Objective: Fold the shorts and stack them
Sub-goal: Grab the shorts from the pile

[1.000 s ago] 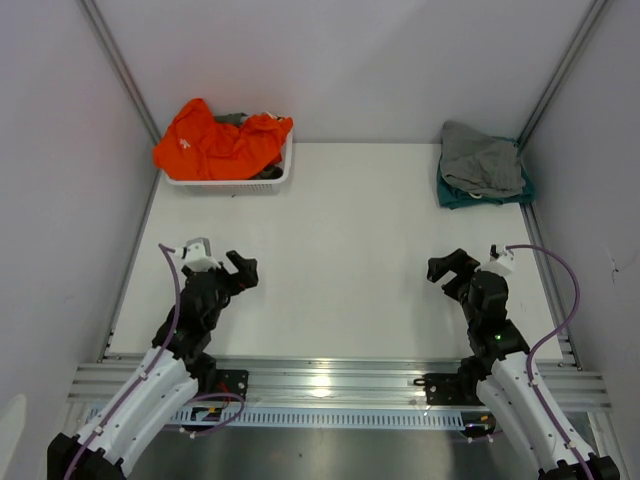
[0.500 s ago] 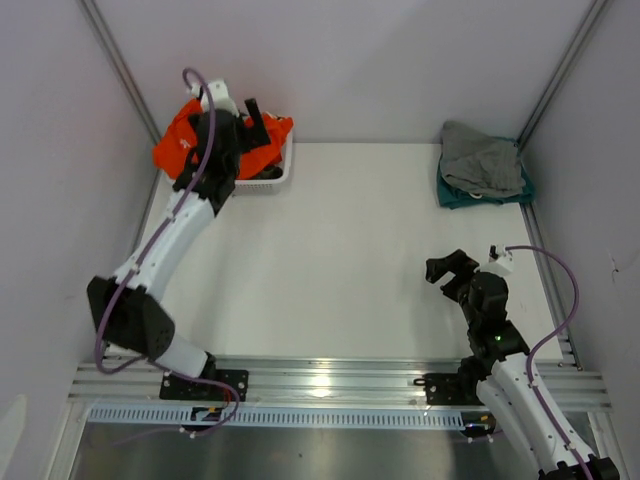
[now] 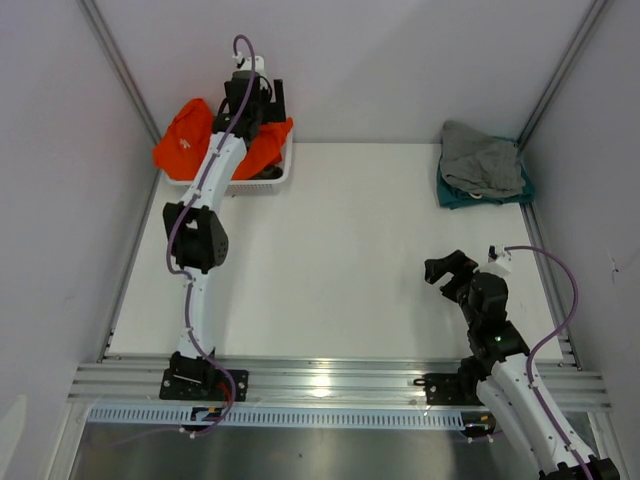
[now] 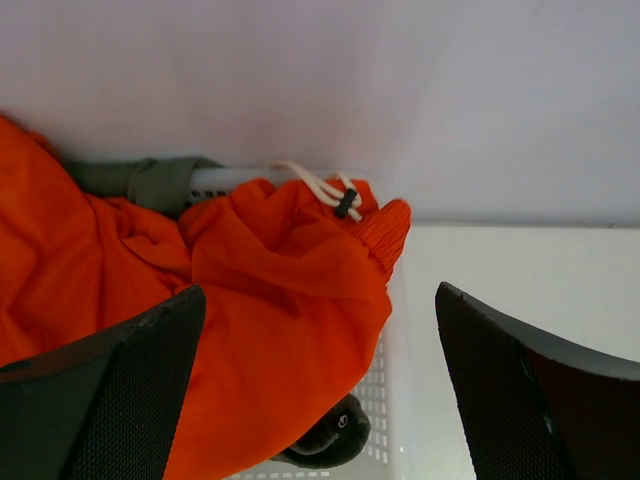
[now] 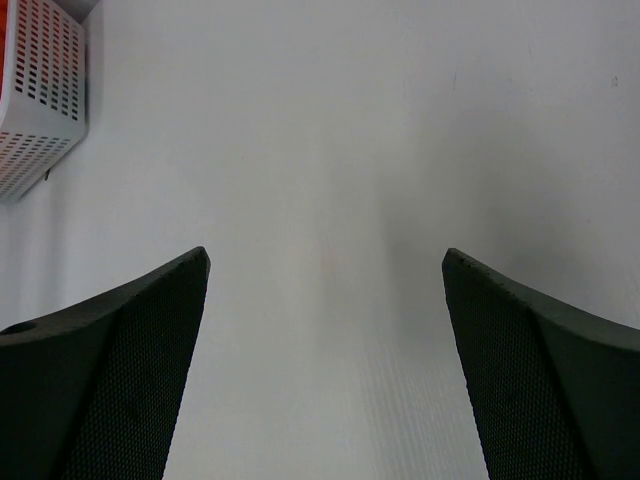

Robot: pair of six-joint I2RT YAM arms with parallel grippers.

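My left gripper moves down onto the shorts' fold [image 3: 269, 146] [image 4: 325, 300] beside the waistband next, since that raised cloth below already shows between the wide-apart fingers.
The orange shorts [image 3: 190, 140] lie bunched in a white basket [image 3: 283, 172] at the far left corner. My left arm is stretched out to them, and my left gripper [image 3: 260, 100] hangs open over the basket's right end. In the left wrist view the shorts [image 4: 270, 290] fill the space below and between the wide-apart fingers [image 4: 110, 400], with the white drawstring [image 4: 325, 185] at the waistband. The left gripper [image 4: 318, 300] holds nothing. My right gripper [image 3: 447, 270] stands open over bare table at the near right; in its wrist view the right gripper [image 5: 325, 255] is empty.
An olive-green garment [image 4: 150, 180] and a dark grey one [image 4: 335, 440] lie in the basket [image 4: 395, 400] with the shorts. A grey garment [image 3: 482, 160] on a teal one [image 3: 455, 197] sits at the far right corner. The basket's corner [image 5: 40, 90] shows in the right wrist view.
My left arm has swung from the near left of the table out to the basket and now hovers over its right end. The right arm has not moved.
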